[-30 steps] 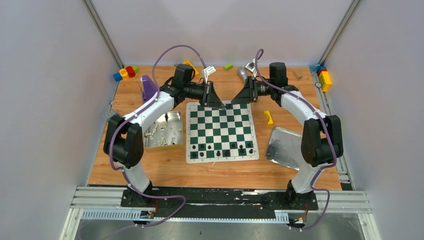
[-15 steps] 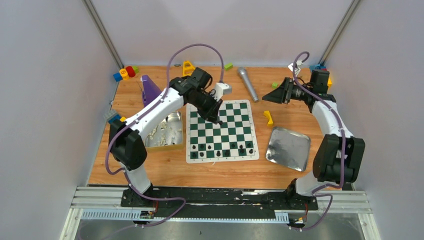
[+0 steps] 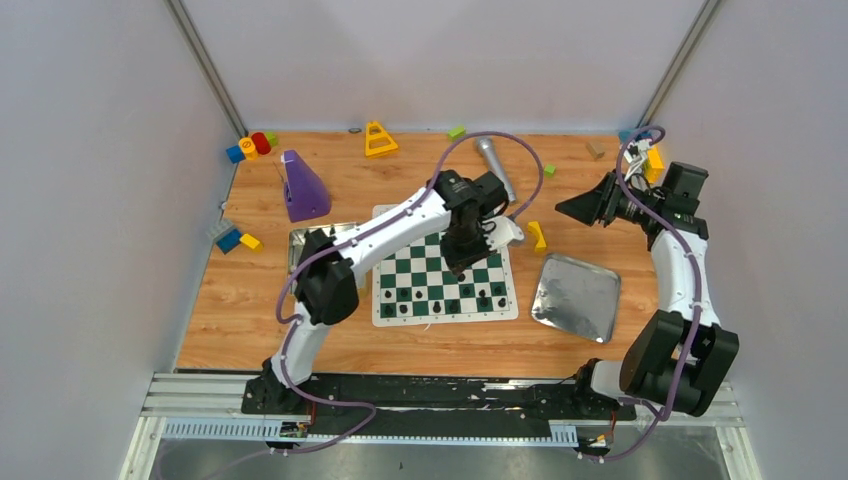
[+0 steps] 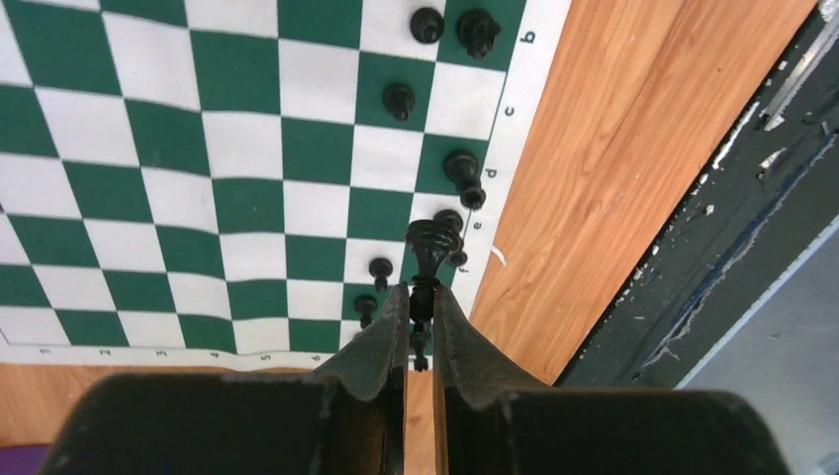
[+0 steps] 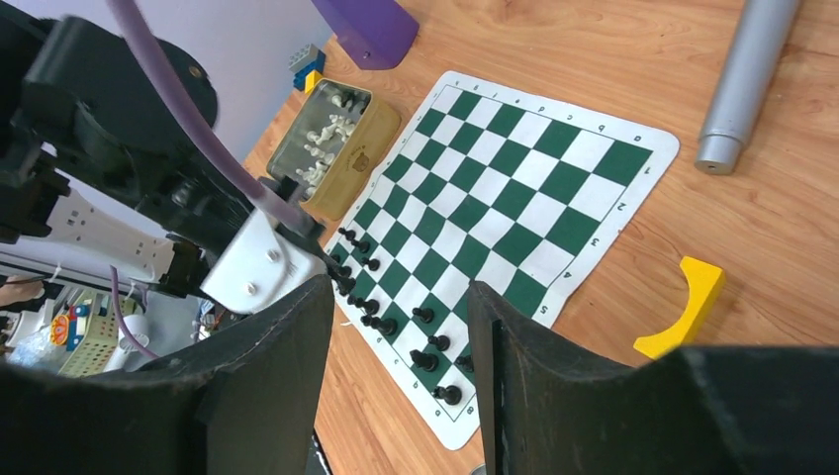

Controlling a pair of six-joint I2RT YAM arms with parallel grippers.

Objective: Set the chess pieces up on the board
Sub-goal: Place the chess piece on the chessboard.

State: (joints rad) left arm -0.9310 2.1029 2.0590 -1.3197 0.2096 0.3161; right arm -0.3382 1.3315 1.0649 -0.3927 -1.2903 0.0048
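Note:
I will bring my left gripper back next, lower it to the white square beside the letter c and let go of the piece, because that square is empty in the near row.
The green and white checkered board lies mid-table. My left gripper hangs over its near right part, shut on a black chess piece pinched by its stem between the pads. Several black chess pieces stand in the rows along the board's near edge. White chess pieces lie in a gold tin left of the board. My right gripper is open and holds nothing; it hovers off the board's far right, facing the board.
A shiny metal tray lies right of the board, a yellow arch block between them. A silver microphone is behind the board. A purple cone, a yellow triangle and coloured blocks sit far left.
Both grippers were together at the board's far edge. The left arm has swung across the board toward its near right side; the right arm has pulled back to the right.

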